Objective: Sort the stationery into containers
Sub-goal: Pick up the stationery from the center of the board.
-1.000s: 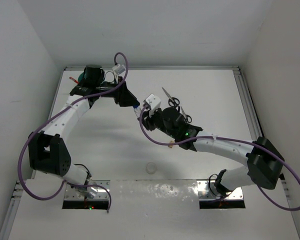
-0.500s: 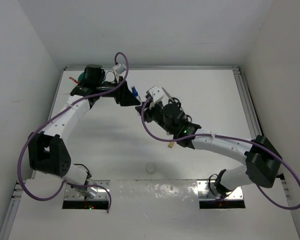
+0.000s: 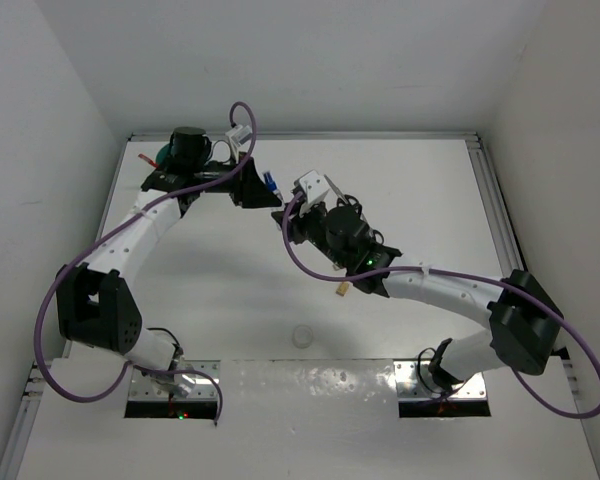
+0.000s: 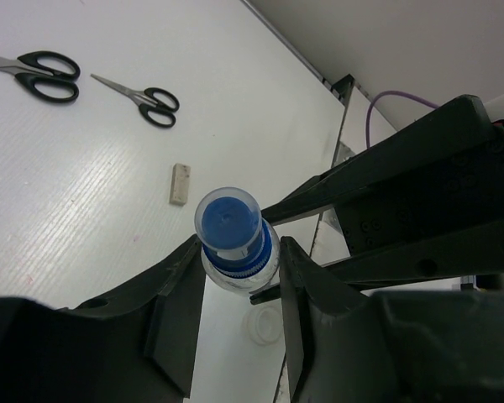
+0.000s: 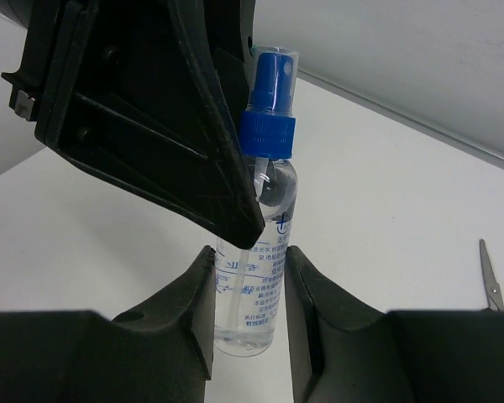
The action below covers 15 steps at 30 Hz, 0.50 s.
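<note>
The teal container is below my left gripper and to its left in the top view, so I need to move my left gripper toward it, lower the bottle in, and then release it.
A clear spray bottle with a blue cap hangs in mid-air over the back middle of the table, held between both arms. My right gripper is shut on the lower body of the bottle. My left gripper is closed on the bottle's shoulder just under the blue cap, with both fingers against it. The teal container stands at the back left, mostly hidden behind the left arm. Two black-handled scissors and a pale eraser lie on the table below.
A white tape ring lies near the table's front, also under the bottle in the left wrist view. A tan eraser lies beside the right forearm. White walls enclose the table on three sides.
The right arm carried the bottle up and back into the left gripper. The left jaws, wide apart before, have closed in on the bottle's neck.
</note>
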{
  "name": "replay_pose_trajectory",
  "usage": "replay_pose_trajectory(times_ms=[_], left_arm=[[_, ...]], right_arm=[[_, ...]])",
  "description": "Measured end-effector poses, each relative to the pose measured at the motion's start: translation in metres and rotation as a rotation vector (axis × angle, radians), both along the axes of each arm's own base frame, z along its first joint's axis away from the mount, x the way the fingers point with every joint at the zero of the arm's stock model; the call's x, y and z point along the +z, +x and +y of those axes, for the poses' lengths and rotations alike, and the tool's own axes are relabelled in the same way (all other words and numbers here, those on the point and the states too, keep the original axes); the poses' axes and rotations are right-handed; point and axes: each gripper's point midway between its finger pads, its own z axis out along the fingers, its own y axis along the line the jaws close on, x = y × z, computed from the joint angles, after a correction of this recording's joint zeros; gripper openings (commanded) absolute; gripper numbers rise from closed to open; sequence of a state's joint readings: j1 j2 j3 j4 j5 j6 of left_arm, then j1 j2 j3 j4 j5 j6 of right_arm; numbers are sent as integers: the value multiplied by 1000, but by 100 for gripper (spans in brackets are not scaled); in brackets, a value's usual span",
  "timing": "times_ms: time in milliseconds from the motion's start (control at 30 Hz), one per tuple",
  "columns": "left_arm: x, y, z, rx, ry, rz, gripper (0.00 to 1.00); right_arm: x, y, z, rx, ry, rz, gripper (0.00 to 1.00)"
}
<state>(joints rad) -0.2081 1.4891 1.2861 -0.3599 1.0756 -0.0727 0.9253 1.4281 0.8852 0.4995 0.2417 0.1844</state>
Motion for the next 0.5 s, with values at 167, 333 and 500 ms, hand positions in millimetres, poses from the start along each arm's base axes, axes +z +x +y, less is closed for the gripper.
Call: replay_pose_trajectory(times_ms=[167, 333, 500], left_arm=[[-1, 1, 1, 7, 6, 0, 0], [0, 12, 11, 54, 38, -35, 0], [16, 39, 40, 154, 75, -120, 0]], right_arm=[[-2, 1, 2, 3, 0, 4, 53], [-8, -2, 7, 25, -9, 15, 81], [-12, 0, 3, 6, -18, 18, 85]])
